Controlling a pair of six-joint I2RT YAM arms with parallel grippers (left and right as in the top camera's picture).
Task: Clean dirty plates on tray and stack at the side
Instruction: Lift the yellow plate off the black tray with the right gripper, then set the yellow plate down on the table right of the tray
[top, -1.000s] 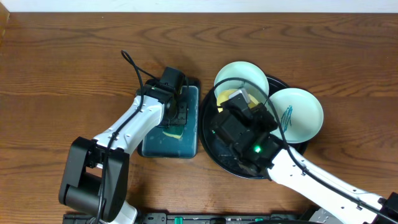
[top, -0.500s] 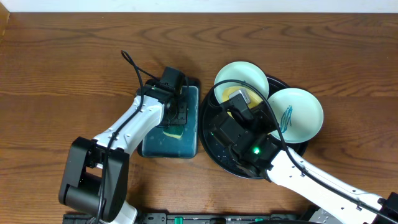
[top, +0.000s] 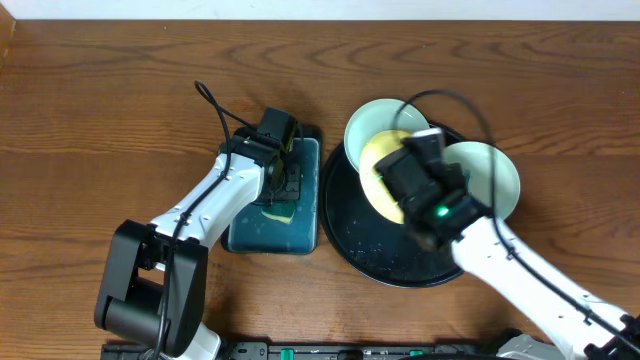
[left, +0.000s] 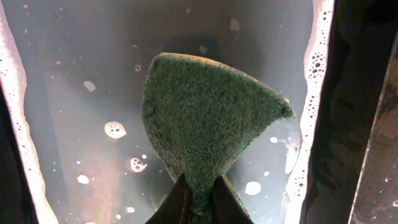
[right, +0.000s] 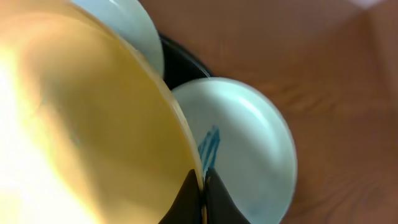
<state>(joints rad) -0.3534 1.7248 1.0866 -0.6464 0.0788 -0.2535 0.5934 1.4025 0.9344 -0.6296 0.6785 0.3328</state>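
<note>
My right gripper moves past the scribbled plate next, then down to release the rim, as bare wood is below and to its right in the overhead view.
My right gripper (right: 203, 186) is shut on the rim of the pale yellow plate (top: 382, 172) and holds it tilted above the black tray (top: 345, 240); the plate fills the left of the right wrist view (right: 81, 124). A pale mint plate (top: 372, 120) lies at the tray's back left. Another pale plate (top: 497, 175) with teal scribbles (right: 208, 144) lies at the tray's right edge. My left gripper (left: 199, 196) is shut on the green sponge (left: 205, 124) over the teal tray (top: 250, 235).
The teal tray (left: 74, 93) holds soapy water with foam along its sides. Brown wooden table (top: 100, 120) stretches all around, with bare wood to the left and right of both trays.
My right gripper has lifted the yellow plate over the black tray, tilted it up and moved right and back. The left arm with the sponge has not moved.
</note>
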